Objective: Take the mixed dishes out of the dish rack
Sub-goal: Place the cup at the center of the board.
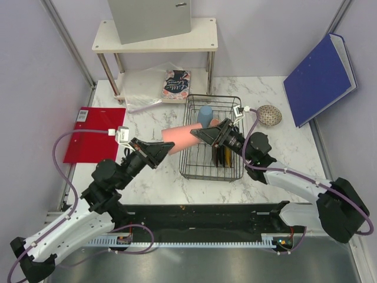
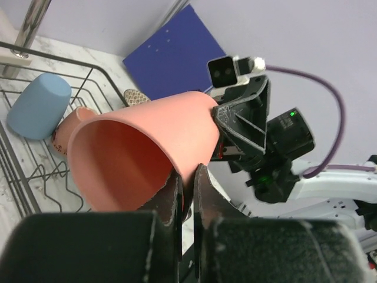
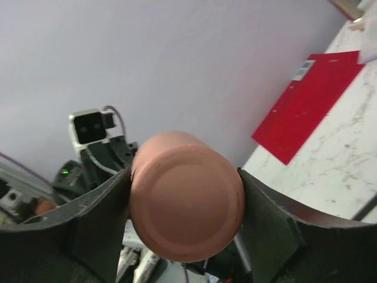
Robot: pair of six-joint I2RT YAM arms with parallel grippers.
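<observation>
I need to move my left gripper outward and down to the bare tabletop between the folder and the rack next, turn the cup upright and let it go there.
A tall pink cup [image 1: 181, 138] hangs on its side over the left edge of the dish rack [image 1: 233, 100], a dark wire basket. My left gripper [image 1: 162, 147] is shut on the cup's rim [image 2: 187, 177], one finger inside and one outside. My right gripper [image 1: 203, 134] is closed around the cup's base [image 3: 185, 197], its fingers [image 3: 103, 206] touching both sides. In the rack lie a blue cup [image 1: 205, 115], a small pink mug [image 2: 73, 121] and dark plates [image 1: 222, 154] standing on edge. A speckled bowl [image 1: 269, 115] sits on the table right of the rack.
A white two-tier shelf [image 1: 156, 35] stands at the back, with a patterned book [image 1: 177, 82] on its lower tier. A red folder [image 1: 94, 132] lies at the left. A blue binder [image 1: 321, 76] leans at the back right.
</observation>
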